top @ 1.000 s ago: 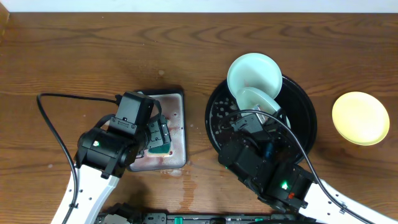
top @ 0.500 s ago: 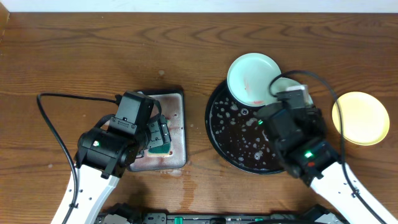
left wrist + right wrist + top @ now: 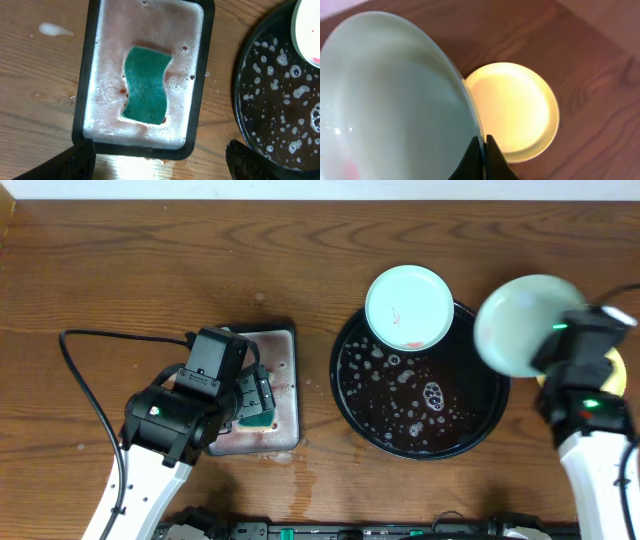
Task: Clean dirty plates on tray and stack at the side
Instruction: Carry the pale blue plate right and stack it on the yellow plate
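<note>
The mint plate in my right gripper goes down and to the right in the overhead view next, onto the yellow plate beside the black tray [image 3: 470,432].
My right gripper [image 3: 483,145] is shut on the rim of a pale mint plate [image 3: 520,323], held in the air over the right rim of the black tray [image 3: 470,432]; the plate fills the left of the right wrist view [image 3: 390,100]. The yellow plate [image 3: 512,110] lies on the wood just below and beyond it, mostly hidden in the overhead view [image 3: 612,365]. A second mint plate [image 3: 408,305] with a red smear leans on the tray's far rim. My left gripper [image 3: 160,160] is open above the near edge of the grey sponge tray.
The small grey metal tray [image 3: 285,340] holds pink foamy water and a teal sponge [image 3: 146,85]. The black tray's floor [image 3: 280,90] is wet with soap bubbles. A wet patch lies on the wood [image 3: 165,165] in front of the grey tray.
My right arm lifted the mint plate off the black tray and carried it right, over the tray's rim toward the yellow plate. The left arm has not moved.
</note>
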You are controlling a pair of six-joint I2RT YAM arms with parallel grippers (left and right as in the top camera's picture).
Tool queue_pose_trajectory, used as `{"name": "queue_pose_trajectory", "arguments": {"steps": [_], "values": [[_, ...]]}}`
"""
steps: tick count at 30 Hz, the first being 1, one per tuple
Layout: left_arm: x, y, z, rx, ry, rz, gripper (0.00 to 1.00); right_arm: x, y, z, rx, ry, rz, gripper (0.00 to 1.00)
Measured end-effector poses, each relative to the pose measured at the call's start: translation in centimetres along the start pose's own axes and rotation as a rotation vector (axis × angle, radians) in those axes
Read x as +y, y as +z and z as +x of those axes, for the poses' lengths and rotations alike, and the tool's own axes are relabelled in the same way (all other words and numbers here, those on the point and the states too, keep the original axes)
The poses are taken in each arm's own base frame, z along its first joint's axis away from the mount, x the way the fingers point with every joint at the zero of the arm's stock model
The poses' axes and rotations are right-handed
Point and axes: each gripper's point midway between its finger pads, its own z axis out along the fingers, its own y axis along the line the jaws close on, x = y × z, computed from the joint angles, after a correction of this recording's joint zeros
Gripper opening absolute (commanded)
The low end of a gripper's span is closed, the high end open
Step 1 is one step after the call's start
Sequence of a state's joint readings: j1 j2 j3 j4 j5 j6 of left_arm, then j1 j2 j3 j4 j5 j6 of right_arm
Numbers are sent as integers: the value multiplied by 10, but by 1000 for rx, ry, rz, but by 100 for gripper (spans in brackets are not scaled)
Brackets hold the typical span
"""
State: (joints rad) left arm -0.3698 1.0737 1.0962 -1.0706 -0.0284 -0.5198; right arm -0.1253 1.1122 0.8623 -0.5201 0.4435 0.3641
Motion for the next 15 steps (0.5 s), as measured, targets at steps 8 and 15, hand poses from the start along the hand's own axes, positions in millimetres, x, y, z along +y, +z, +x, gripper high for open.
{"name": "queue_pose_trajectory", "arguments": {"steps": [8,15], "values": [[0,0,0,0,0,0,84,-106,84,39,249,343,148,2],[0,0,0,2,0,-1,84,-133,128,80,384,451,122,50]]}}
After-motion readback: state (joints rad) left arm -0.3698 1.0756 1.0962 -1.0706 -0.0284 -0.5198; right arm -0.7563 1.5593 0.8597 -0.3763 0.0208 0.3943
